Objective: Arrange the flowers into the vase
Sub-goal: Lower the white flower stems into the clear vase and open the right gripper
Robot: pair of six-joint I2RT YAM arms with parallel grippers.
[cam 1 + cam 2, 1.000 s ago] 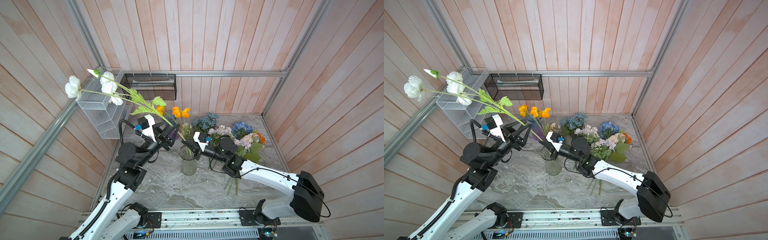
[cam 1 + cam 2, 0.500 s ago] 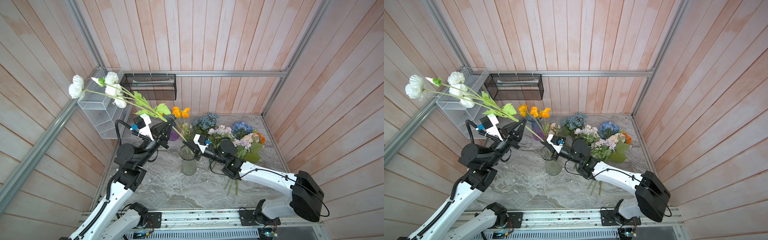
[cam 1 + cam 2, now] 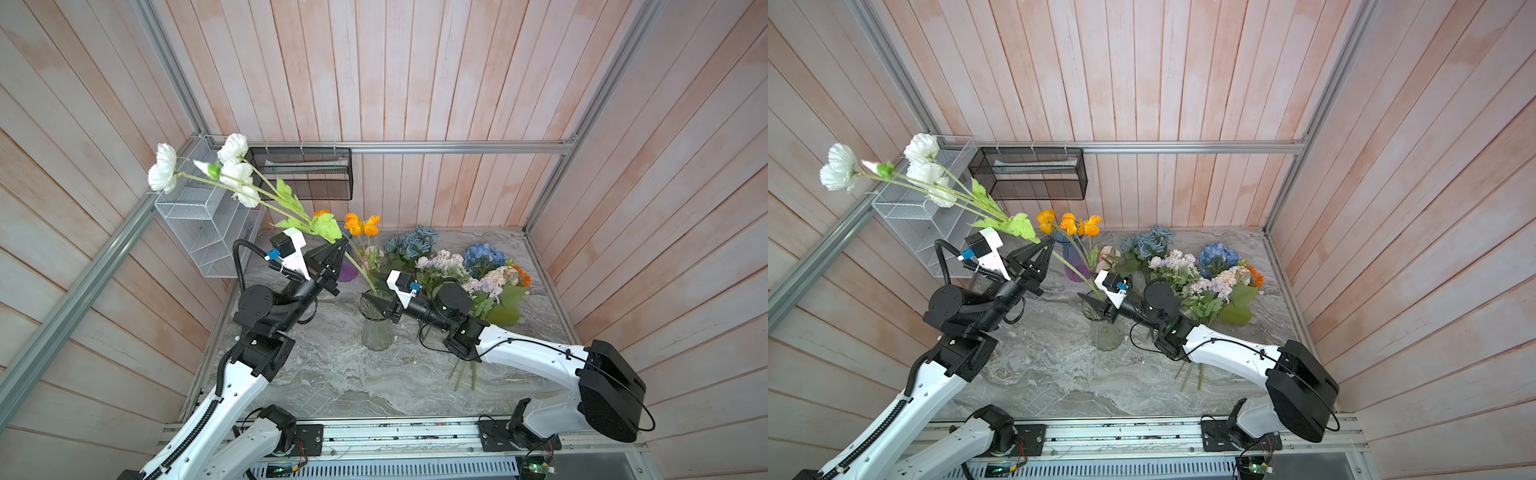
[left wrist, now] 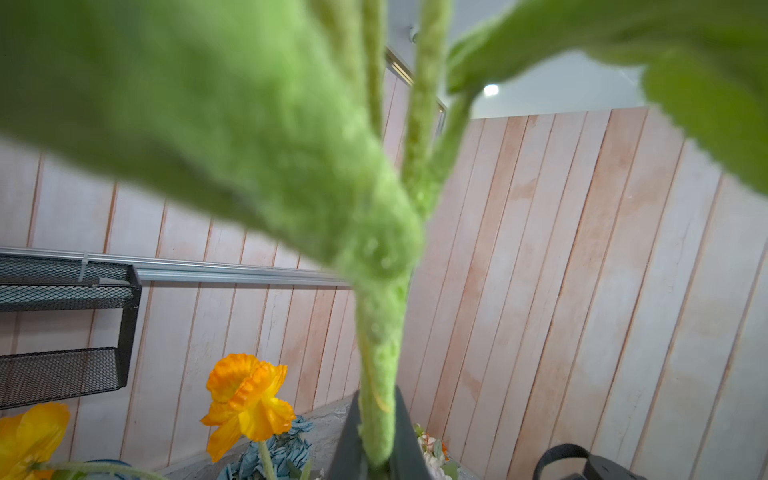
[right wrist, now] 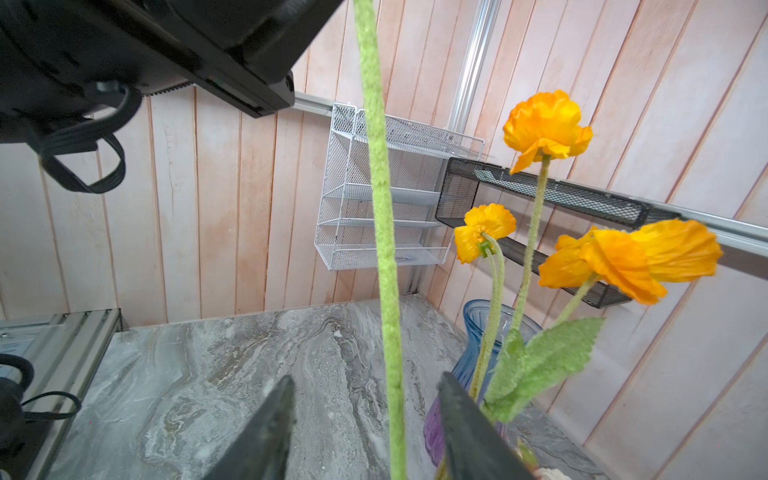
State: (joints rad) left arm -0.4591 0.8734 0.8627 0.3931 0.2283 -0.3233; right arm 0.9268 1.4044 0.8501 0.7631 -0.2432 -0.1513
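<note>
My left gripper lowers toward the vase's rim and releases the stem next, since the vase's opening lies below it and the stem already slants there.
A bunch of white poppies on a long green stem slants from the upper left down to the mouth of the clear glass vase. My left gripper is shut on that stem just below its leaves. My right gripper hovers at the vase's mouth, open, with the stem's lower part running free between its fingers. More flowers lie in a pile at the back right.
Orange poppies stand in the clear glass vase, and a blue-purple vase stands just behind my left gripper. A white wire rack and a black mesh shelf hang on the walls. Bare marble lies in front.
My left gripper has closed on the white poppy stem. My right gripper has opened and let go of it. The white blooms have swung to the right.
</note>
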